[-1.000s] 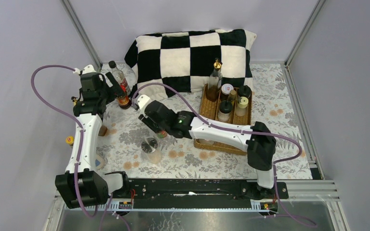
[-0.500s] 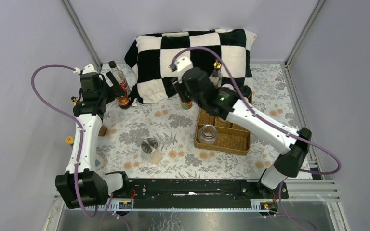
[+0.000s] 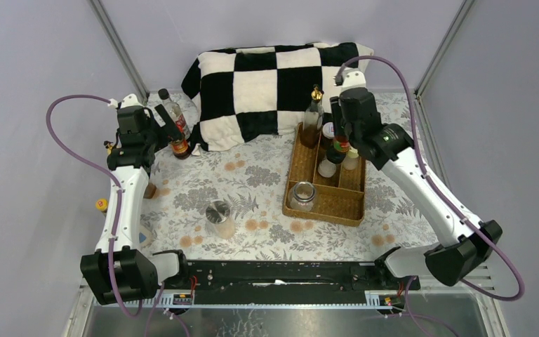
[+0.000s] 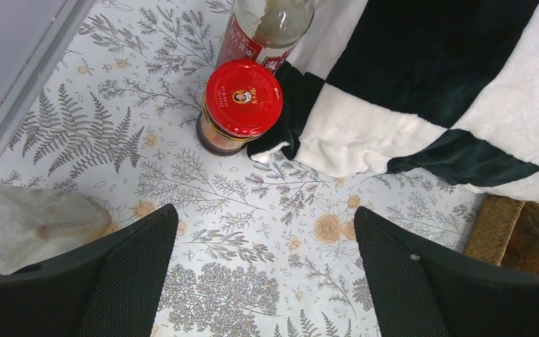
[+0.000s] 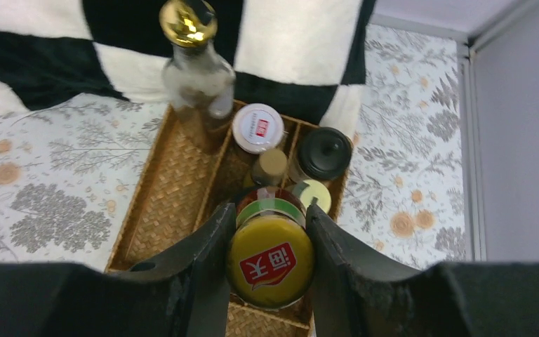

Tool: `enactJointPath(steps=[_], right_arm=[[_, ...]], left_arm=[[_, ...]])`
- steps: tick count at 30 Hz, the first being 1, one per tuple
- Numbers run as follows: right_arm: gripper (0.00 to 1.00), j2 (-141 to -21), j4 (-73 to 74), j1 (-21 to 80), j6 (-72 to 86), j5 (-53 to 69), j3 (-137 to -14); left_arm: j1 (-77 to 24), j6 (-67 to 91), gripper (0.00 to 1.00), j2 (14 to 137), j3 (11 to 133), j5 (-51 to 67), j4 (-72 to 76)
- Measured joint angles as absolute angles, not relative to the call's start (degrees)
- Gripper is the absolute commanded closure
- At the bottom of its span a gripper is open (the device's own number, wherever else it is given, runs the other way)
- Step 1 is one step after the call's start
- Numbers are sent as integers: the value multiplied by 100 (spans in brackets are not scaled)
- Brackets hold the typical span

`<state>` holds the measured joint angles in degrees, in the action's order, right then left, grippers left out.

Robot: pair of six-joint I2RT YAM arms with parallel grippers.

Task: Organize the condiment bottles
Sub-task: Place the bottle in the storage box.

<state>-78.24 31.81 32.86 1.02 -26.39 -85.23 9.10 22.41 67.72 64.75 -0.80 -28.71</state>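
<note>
The right gripper shifts over, descends and releases next. The bare near end of the black-capped jar's section of the tray lies below it, to its right in the top view.
My right gripper (image 5: 270, 228) is shut on a yellow-capped bottle (image 5: 270, 261) and holds it just above the brown wicker tray (image 5: 172, 203). From above, that gripper (image 3: 338, 147) hangs over the tray's back right compartments. Standing in the tray are a gold-topped bottle (image 5: 196, 63), a white-capped jar (image 5: 257, 128), a black-capped jar (image 5: 321, 152) and a clear jar (image 3: 302, 196). My left gripper (image 4: 264, 217) is open over bare table, short of a red-capped jar (image 4: 243, 98) and a tall bottle (image 4: 267, 28).
A checkered pillow (image 3: 274, 77) lies at the back, touching the red-capped jar. A metal-lidded jar (image 3: 219, 217) stands on the floral cloth near the middle front. Small items (image 3: 102, 205) sit at the left edge beside the left arm.
The right arm has swung from the middle of the table up and right to above the tray, carrying the yellow-capped bottle. The left arm has not moved.
</note>
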Motion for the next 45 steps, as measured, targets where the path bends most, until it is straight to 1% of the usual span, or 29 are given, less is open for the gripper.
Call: enactJointPath(steps=[3,8,13,24,38,42,45], right_arm=[[88,-7601,3046,3094,231,-2766,-8191],[88,-7391,2759,3057,353,-2917,-7671],[88,-7354,2676,3037,401,-2818,-7428],[89,-7347,2838,3030,397,-2543,-7537],[89,-7006,3581,3030,395,-2652,-8403],[89,-6943,3734,3030,484,-2751,-8344],[90,-6860,3704,3030,589,-2768,-8047]], left_arm=[[910,2241,1,6772,6475,-1,-2842],[910,2241,1,6775,6473,67,-2790],[910,2241,1,6775,6434,95,-2773],[910,2252,1,6775,6377,121,-2742],[910,2353,1,6775,6377,242,-2733],[910,2357,1,6775,6377,250,-2718],[910,2357,1,6775,6377,255,-2709]])
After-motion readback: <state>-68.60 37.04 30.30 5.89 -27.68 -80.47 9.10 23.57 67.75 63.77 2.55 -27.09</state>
